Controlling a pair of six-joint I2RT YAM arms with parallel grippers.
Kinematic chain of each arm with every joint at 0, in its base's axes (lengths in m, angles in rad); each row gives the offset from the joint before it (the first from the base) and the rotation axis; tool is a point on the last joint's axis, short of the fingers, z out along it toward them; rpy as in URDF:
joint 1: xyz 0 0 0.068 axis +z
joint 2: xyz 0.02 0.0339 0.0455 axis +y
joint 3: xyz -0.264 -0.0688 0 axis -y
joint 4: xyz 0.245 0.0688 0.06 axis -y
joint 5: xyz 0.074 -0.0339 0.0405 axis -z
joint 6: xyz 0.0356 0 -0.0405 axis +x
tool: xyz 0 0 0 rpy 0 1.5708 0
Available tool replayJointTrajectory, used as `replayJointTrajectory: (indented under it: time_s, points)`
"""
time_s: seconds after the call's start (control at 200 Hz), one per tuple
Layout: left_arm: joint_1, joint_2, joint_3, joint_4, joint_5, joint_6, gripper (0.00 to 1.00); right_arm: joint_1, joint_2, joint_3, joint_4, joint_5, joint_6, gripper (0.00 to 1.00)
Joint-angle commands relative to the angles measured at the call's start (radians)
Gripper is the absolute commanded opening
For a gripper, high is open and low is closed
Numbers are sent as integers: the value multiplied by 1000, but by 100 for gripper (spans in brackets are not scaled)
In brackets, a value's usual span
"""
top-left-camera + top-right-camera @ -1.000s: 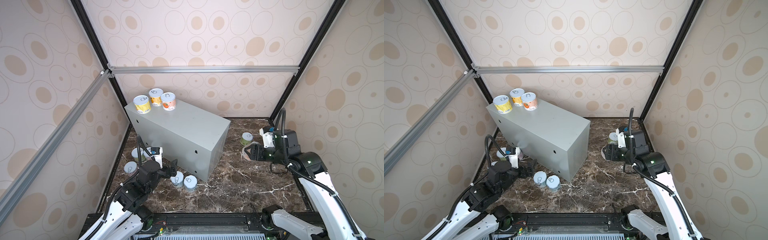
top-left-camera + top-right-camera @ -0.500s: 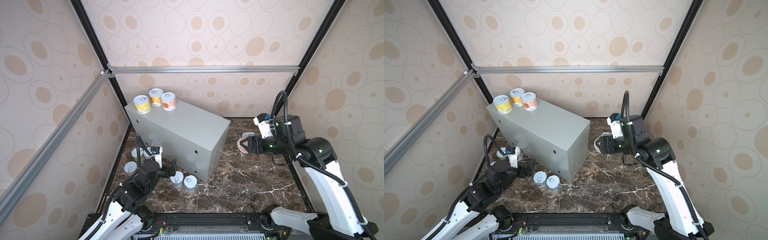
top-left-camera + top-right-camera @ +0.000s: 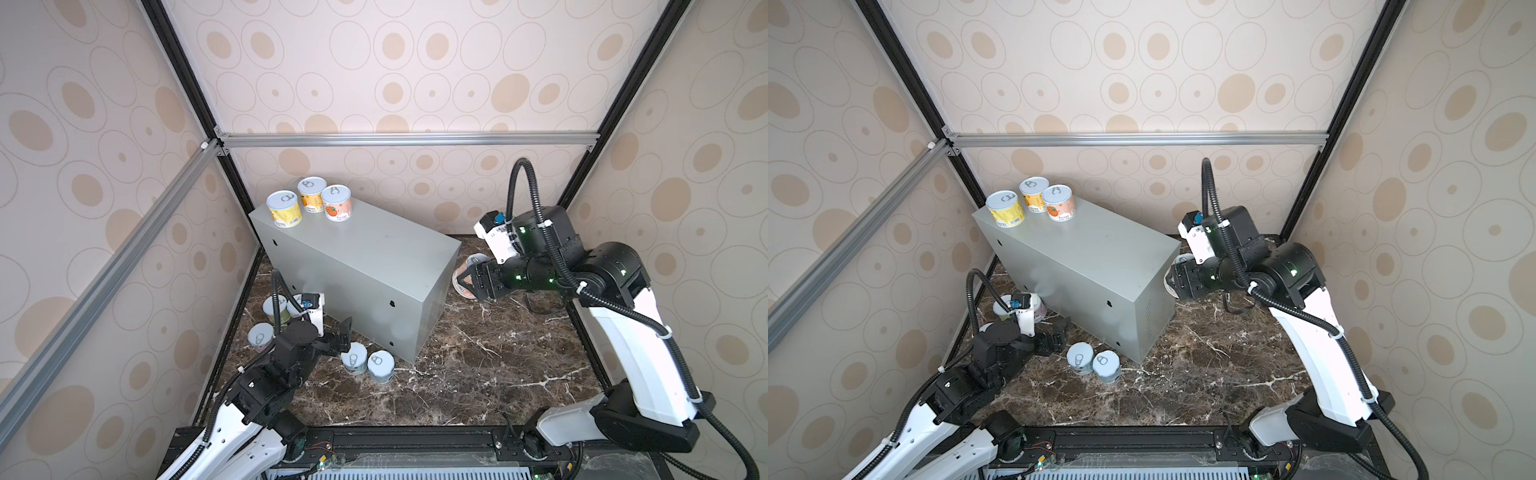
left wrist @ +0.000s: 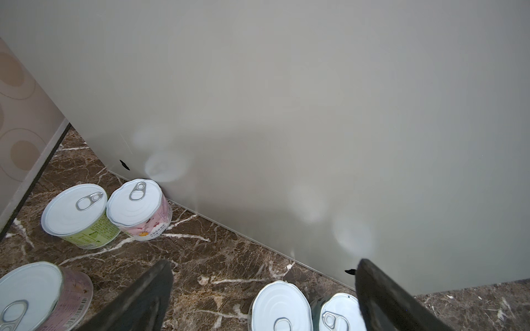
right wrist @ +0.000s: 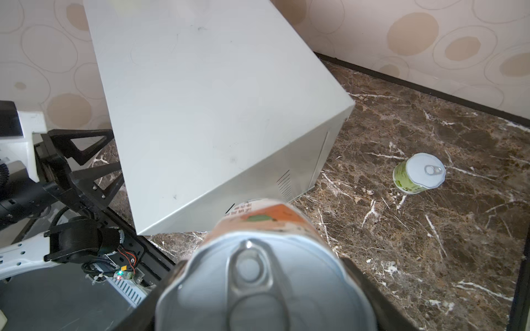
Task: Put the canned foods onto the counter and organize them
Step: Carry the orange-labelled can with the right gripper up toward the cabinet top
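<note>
My right gripper should next swing over the counter's end and release the can on the bare top (image 3: pixel 385 262) (image 5: pixel 160 113), because that space is between my gripper and the standing cans.
The counter (image 3: pixel 365 257) is a big grey box standing aslant on the marble floor. A yellow can (image 3: pixel 284 208), an orange can (image 3: pixel 311 194) and a peach can (image 3: pixel 336 202) stand upright at its far left corner. My right gripper (image 3: pixel 466 282) hangs just off the counter's right end, shut on an orange-labelled can (image 5: pixel 263 275) that fills the right wrist view. My left gripper (image 4: pixel 263 275) is open and low by the counter's front wall. Two blue cans (image 4: pixel 279 306) (image 4: pixel 338 312) stand on the floor below its fingers, neither one gripped.
A green can (image 4: pixel 76 213) and a pink can (image 4: pixel 137 205) stand together against the counter's front wall, with a mauve can (image 4: pixel 31 292) nearer me. Another green can (image 5: pixel 418 173) stands alone on the floor right of the counter. Patterned walls close in three sides.
My right arm has lifted the orange-labelled can off the floor and carried it left, up to the counter's right end. The left arm has barely moved.
</note>
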Motion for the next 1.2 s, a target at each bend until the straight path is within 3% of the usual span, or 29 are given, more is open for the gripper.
replayJointTrajectory:
  time_s: [0.0,0.525,0.835,1.195]
  points:
    - [3,-12,2,19,-14,32,99,35,30,82,-11,42,-22,38]
    - [4,-39,-31,43,-2,36,99,173,313,444,-104,87,-30,38]
    - [4,-79,-43,48,-5,38,99,212,397,474,-62,85,-28,40]
    - [4,-96,-45,48,-8,37,99,221,470,474,-15,57,-21,51]
